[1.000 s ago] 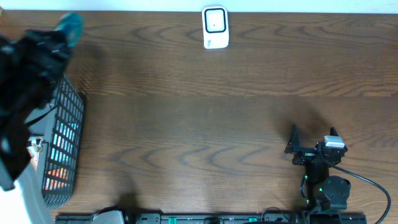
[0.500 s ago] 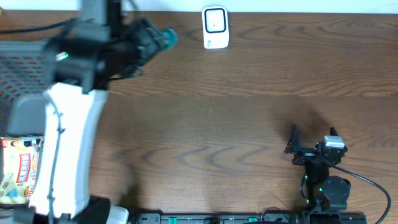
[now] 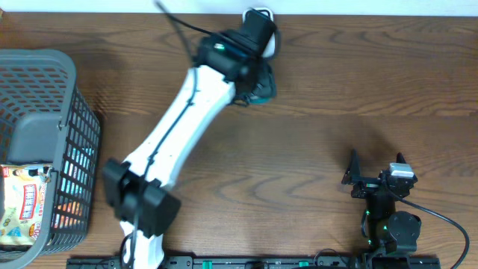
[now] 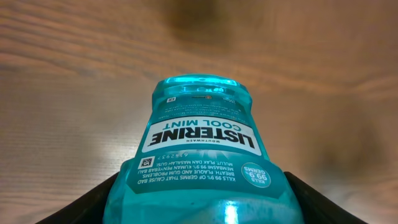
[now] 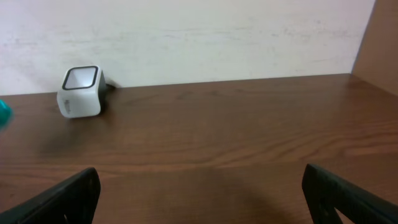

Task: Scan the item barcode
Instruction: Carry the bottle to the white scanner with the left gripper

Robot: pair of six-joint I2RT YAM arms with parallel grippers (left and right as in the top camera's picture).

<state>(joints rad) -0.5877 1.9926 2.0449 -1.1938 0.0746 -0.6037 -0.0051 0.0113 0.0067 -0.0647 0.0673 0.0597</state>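
The bottle (image 3: 263,90) comes back from the scanner next, down to the clear tabletop below and back of my left gripper, which releases it there.
A teal Listerine Cool Mint mouthwash bottle (image 4: 202,140) fills the left wrist view, and my left gripper (image 4: 199,202) is shut on its body, one dark finger on each side. From overhead, the left gripper (image 3: 254,71) holds the bottle (image 3: 263,90) just in front of the white barcode scanner (image 3: 261,13) at the table's back edge; the arm hides part of the scanner. The right wrist view shows the scanner (image 5: 81,92) with a sliver of the bottle (image 5: 3,113) at the left edge. My right gripper (image 3: 376,166) rests open near the front right, holding nothing.
A grey plastic basket (image 3: 45,56) stands at the left edge with a snack packet (image 3: 22,213) inside. A pale wall (image 5: 199,37) runs right behind the scanner. My left arm (image 3: 168,142) stretches diagonally from front left to back centre.
My left arm has swung from over the basket rightward along the back of the table, carrying the bottle to the scanner. The right arm has not moved.
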